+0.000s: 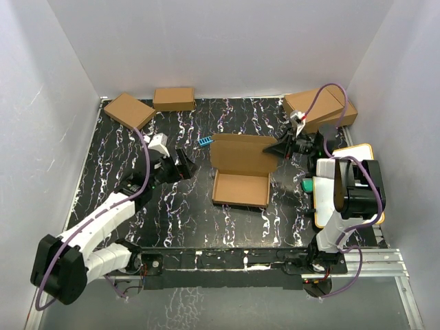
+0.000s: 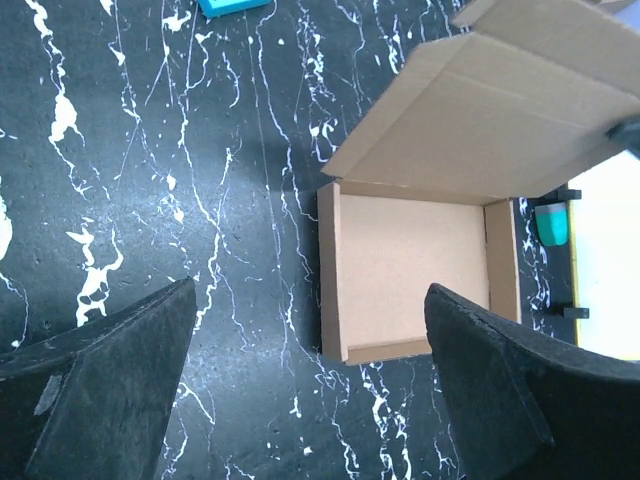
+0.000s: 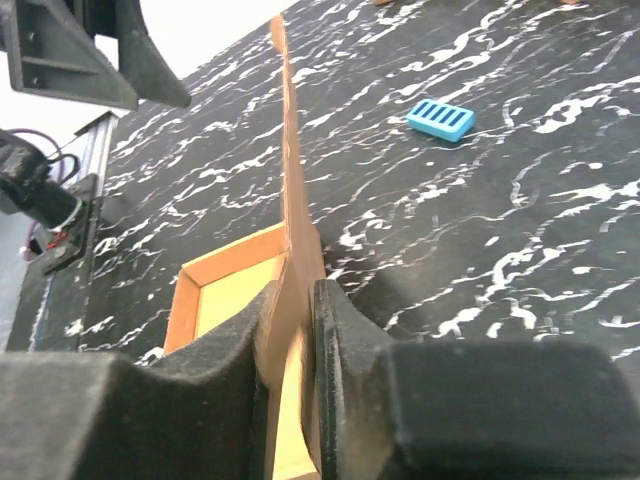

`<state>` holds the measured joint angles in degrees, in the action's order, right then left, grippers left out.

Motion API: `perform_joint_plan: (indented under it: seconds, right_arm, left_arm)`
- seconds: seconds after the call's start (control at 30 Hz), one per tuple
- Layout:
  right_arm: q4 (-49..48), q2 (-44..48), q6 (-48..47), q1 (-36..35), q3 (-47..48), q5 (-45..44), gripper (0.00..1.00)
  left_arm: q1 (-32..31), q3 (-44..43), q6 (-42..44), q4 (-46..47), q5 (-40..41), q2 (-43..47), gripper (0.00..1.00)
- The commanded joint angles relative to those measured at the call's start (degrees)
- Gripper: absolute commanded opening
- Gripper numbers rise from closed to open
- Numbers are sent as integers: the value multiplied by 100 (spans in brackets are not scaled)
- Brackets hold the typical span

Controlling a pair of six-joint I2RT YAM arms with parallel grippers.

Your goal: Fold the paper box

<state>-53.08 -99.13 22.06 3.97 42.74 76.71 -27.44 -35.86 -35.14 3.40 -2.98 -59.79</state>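
Observation:
The left gripper moves its empty fingers outward and down around the small blue piece (image 1: 205, 141) (image 2: 231, 6) next. That piece lies outward of it and below, on the table.
The paper box (image 1: 240, 188) lies mid-table as a shallow brown tray with its lid (image 1: 242, 152) standing up at the far side. In the left wrist view the tray (image 2: 410, 270) and the raised lid (image 2: 500, 110) show ahead of the fingers. My right gripper (image 1: 279, 148) is shut on the lid's right edge; in the right wrist view the cardboard lid (image 3: 292, 190) runs edge-on between the two pads (image 3: 345, 335), with my right gripper (image 3: 296, 335) clamped around it. My left gripper (image 1: 185, 165) hangs open just left of the box, apart from it, with nothing between its fingers (image 2: 110, 390).
Two small brown boxes (image 1: 129, 110) (image 1: 173, 98) sit at the back left. Larger stacked boxes (image 1: 322, 110) stand at the back right. A small blue piece (image 1: 205, 141) lies behind the lid. A teal piece (image 1: 306, 185) and a white board (image 1: 344, 185) are by the right arm.

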Motion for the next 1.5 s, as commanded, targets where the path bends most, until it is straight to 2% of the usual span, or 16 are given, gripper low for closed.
perform_joint_plan:
  seconds: [0.0, 0.03, 0.07, 0.17, 0.23, 0.37, 0.47, 0.63, 0.8, 0.93, 1.03, 1.23, 1.47]
  right_arm:
    - [2646, -194, -2154, 19, 1124, -240, 25]
    - [3493, -289, -3075, 22, 1474, -472, 27]
    - [4267, -395, -3603, 18, 1823, -687, 30]
    - [5515, -725, -4373, 25, 2550, -1246, 42]
    - [5949, -723, -4658, 36, 2779, -1537, 50]
    - [6140, -227, -4844, 55, 2860, -2088, 66]
    - [6508, 235, -5108, 116, 2936, -2153, 75]
    - [7192, 719, -5301, 379, 2764, -995, 78]
    - [7791, 988, -5420, 397, 2140, 131, 77]
    - [7792, 1139, -5503, 394, 1842, 116, 77]
    - [7811, 1063, -5469, 394, 1870, 121, 76]
    - [7900, 945, -5486, 403, 1935, -20, 76]
    - [7979, 868, -5562, 412, 1973, -17, 76]
  left_arm:
    - [229, 52, -24, 478, -587, -377, 93]
    - [275, 53, -31, 565, -662, -482, 93]
    - [320, 60, -30, 649, -718, -567, 92]
    - [406, 36, 87, 791, -726, -762, 90]
    - [464, -53, 293, 731, -649, -916, 89]
    - [564, -285, 956, 675, -681, -1323, 83]
    - [595, -538, 1719, 698, -832, -1700, 83]
    - [685, -1085, 2596, 782, -693, -2471, 88]
    - [761, -2827, 3385, -461, -1090, -3863, 95]
    - [809, -4272, 4119, -1324, -1111, -4972, 92]
    - [844, -5226, 4495, -1894, -1178, -5699, 82]
    - [864, -6944, 4901, -2745, -1407, -6935, 74]
    - [863, -7533, 4913, -2848, -1592, -7492, 69]
